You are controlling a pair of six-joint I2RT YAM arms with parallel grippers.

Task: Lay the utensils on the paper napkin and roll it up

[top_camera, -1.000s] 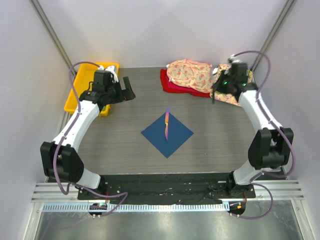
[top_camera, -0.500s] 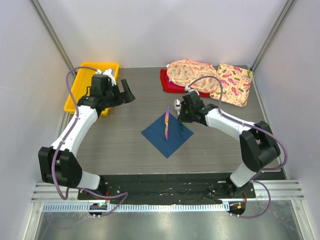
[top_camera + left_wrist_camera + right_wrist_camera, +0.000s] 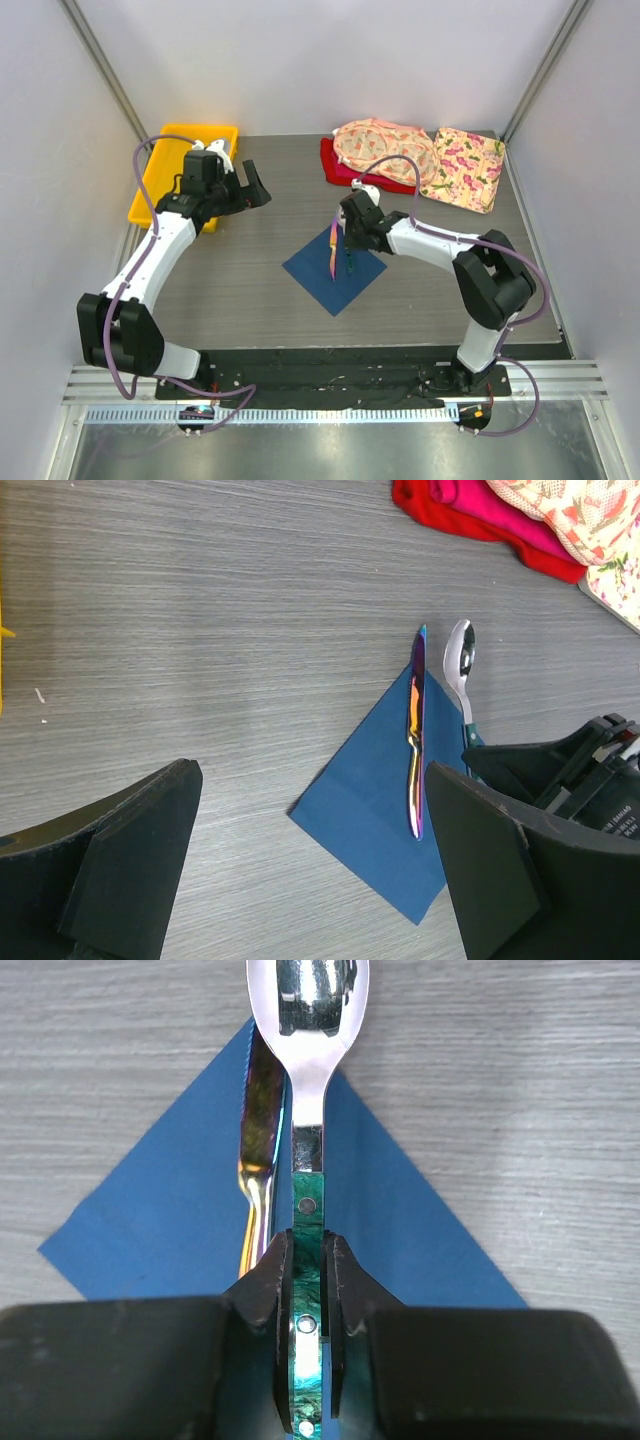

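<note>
My right gripper moves toward the knife next and lowers the green handle onto the napkin (image 3: pixel 343 258).
The navy paper napkin (image 3: pixel 330 278) lies as a diamond mid-table. An iridescent purple knife (image 3: pixel 333 250) lies on it. My right gripper (image 3: pixel 352 243) is shut on the green handle of a silver-headed spoon (image 3: pixel 307 1215) and holds it low over the napkin (image 3: pixel 170 1225), just right of the knife (image 3: pixel 262 1130) and parallel to it. The spoon head (image 3: pixel 460 655) reaches past the napkin's far edge. I cannot tell whether the spoon touches the napkin. My left gripper (image 3: pixel 248 186) is open and empty, to the far left of the napkin (image 3: pixel 375 810).
A yellow tray (image 3: pixel 165 180) stands at the back left behind the left arm. A red cloth (image 3: pixel 342 166) with a pink floral cloth (image 3: pixel 380 148) piled on it lies at the back. Another floral cloth (image 3: pixel 465 168) lies flat at the back right.
My right arm swung from the back right by the floral cloth to the napkin, carrying the spoon beside the knife. The left arm has barely moved.
</note>
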